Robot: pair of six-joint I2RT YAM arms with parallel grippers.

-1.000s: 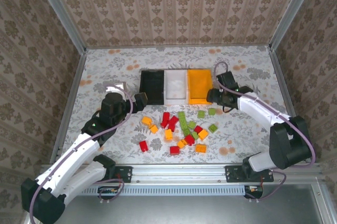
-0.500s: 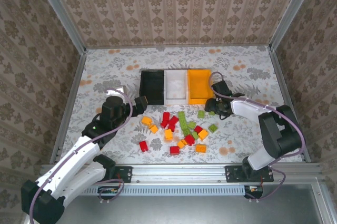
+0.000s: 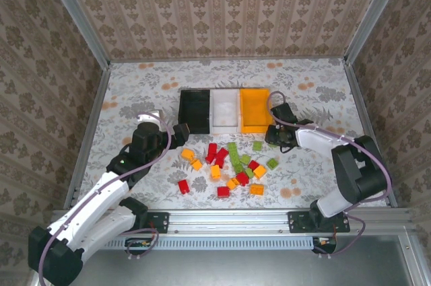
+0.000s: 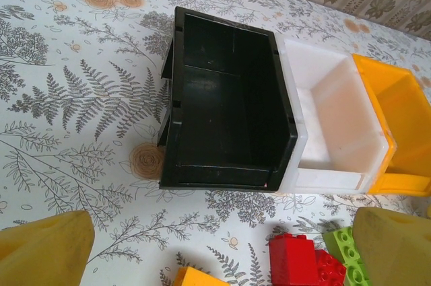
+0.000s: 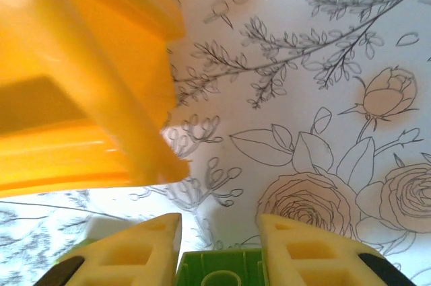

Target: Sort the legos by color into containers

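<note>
The left gripper is above the orange lego nearest the black bin, which also lies back toward the bar, so next the left gripper needs to go down and back with its fingers open around that lego.
Red, orange and light green legos (image 3: 232, 165) lie scattered in front of three containers in a row: black (image 3: 194, 112), white (image 3: 225, 110) and orange (image 3: 256, 110). My right gripper (image 3: 275, 139) is low at the orange bin's near right corner. In the right wrist view its pads (image 5: 141, 249) press both sides of a green lego (image 5: 219, 269), with the orange bin (image 5: 81, 97) just ahead on the left. My left gripper (image 3: 180, 131) hangs open before the black bin (image 4: 222, 177), nothing between its fingers (image 4: 44, 249); red (image 4: 296, 259) and orange (image 4: 199, 278) legos lie below it.
The white bin (image 4: 330, 165) and orange bin (image 4: 404, 185) look empty in the left wrist view. Patterned walls enclose the floral table, and a metal rail (image 3: 229, 222) runs along the near edge. Open tabletop lies left of the black bin and right of the orange one.
My right gripper came down from beside the orange bin onto a green lego and its jaws closed on it. My left arm shifted only slightly.
</note>
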